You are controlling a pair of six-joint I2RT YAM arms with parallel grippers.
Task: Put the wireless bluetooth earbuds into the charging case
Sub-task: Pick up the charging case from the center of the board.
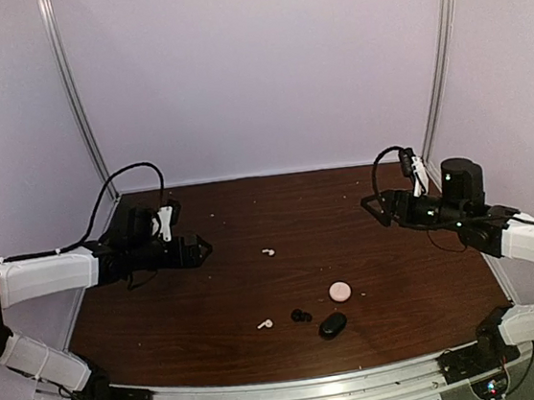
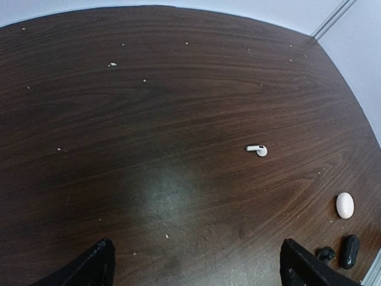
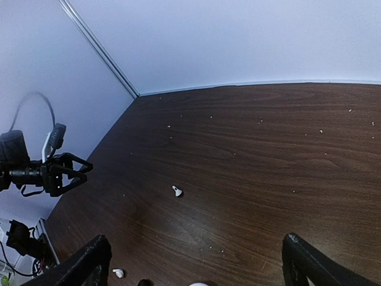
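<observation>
The open left gripper goes to the right in the top view and down around the closed black case (image 1: 332,325) (image 2: 349,251) next, because its black earbuds lie outside.
Two white stemmed earbuds lie on the brown table: one mid-table (image 1: 268,252), also in the left wrist view (image 2: 258,149) and the right wrist view (image 3: 177,191), and one nearer the front (image 1: 265,324) (image 3: 118,273). The black earbuds (image 1: 301,315) (image 2: 325,254) lie beside a closed black case (image 1: 332,325) (image 2: 349,251). A closed white oval case (image 1: 340,291) (image 2: 344,205) lies just behind it. My left gripper (image 1: 200,249) (image 2: 199,274) is open and empty, hovering left of the earbuds. My right gripper (image 1: 372,205) (image 3: 196,271) is open and empty at the right.
The brown wooden table (image 1: 249,212) is dotted with small pale crumbs. Pale walls with corner rails enclose the back and sides. A metal rail runs along the front edge (image 1: 298,389). The left arm (image 3: 47,173) shows in the right wrist view.
</observation>
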